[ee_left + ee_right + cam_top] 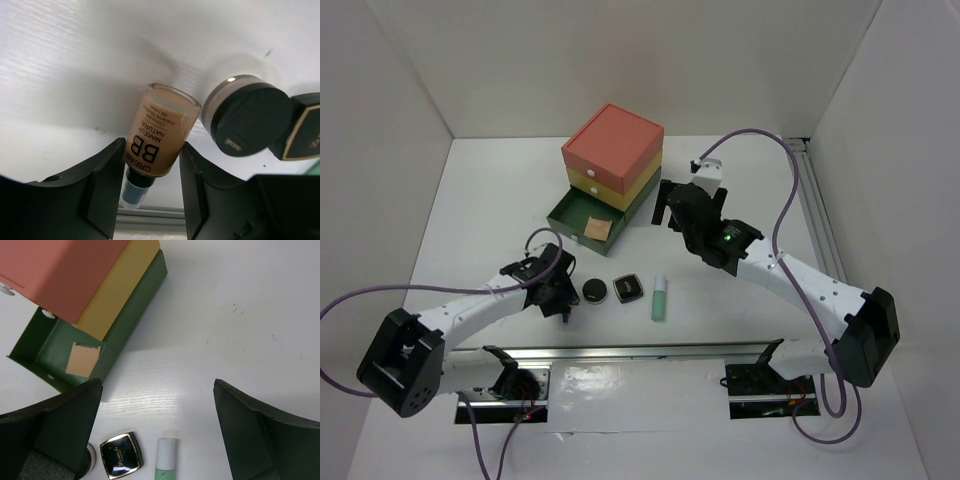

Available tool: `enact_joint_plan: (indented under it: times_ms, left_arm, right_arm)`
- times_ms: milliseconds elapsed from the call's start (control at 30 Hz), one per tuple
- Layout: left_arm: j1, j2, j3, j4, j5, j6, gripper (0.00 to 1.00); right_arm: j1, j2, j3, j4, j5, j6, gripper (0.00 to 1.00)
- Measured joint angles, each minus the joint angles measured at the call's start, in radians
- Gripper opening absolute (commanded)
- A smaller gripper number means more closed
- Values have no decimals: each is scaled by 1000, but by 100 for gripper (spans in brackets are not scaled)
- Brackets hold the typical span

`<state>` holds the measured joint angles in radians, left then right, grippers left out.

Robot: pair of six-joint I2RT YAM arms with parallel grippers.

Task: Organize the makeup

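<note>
The green drawer lies open outward of my left gripper, so next my left gripper will lift outward over the drawer's empty bottom beside the flat tan compact and let go of the tan BB cream tube.
My left gripper (pixel 563 297) (pixel 152 150) is low on the table, its fingers against both sides of a tan BB cream tube (pixel 160 130) with a blue-capped end. The gripper hides the tube in the top view. Just right of it lie a round black compact (pixel 595 291) (pixel 247 117), a square black compact (pixel 628 288) (pixel 305 125) and a mint-green tube (pixel 661 298). My right gripper (pixel 665 212) (pixel 157 390) is wide open and empty, above the table beside the drawer box. Its view shows the square compact (pixel 121 455) and mint tube (pixel 166 460) below.
The red-yellow-green drawer box (pixel 610 165) (pixel 65 275) stands at the back centre. Its green bottom drawer (pixel 570 215) (pixel 50 340) is pulled open and holds a flat tan compact (pixel 597 230) (pixel 82 360). White walls enclose the table. A metal rail (pixel 650 352) runs along the near edge.
</note>
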<state>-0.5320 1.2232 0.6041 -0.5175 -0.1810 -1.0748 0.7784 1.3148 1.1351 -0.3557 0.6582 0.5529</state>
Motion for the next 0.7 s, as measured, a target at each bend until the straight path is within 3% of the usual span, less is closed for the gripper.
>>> enact_joint_plan:
  times_ms: [167, 333, 467, 633, 700]
  left_arm:
    - [0, -115, 31, -62, -36, 4, 19]
    - [-1, -109, 196, -74, -103, 56, 19]
    - [13, 24, 369, -20, -152, 110, 17]
    - [84, 326, 601, 52, -162, 135, 15]
    - [107, 427, 671, 67, -162, 135, 20]
  right_arm:
    - [-5, -1, -4, -2, 0, 0, 100]
    - [-35, -13, -4, -6, 1, -5, 100]
    - [-99, -29, -13, -13, -12, -8, 100]
    - [-166, -35, -33, -27, -37, -7, 100]
    - [-188, -35, -36, -34, -52, -7, 100]
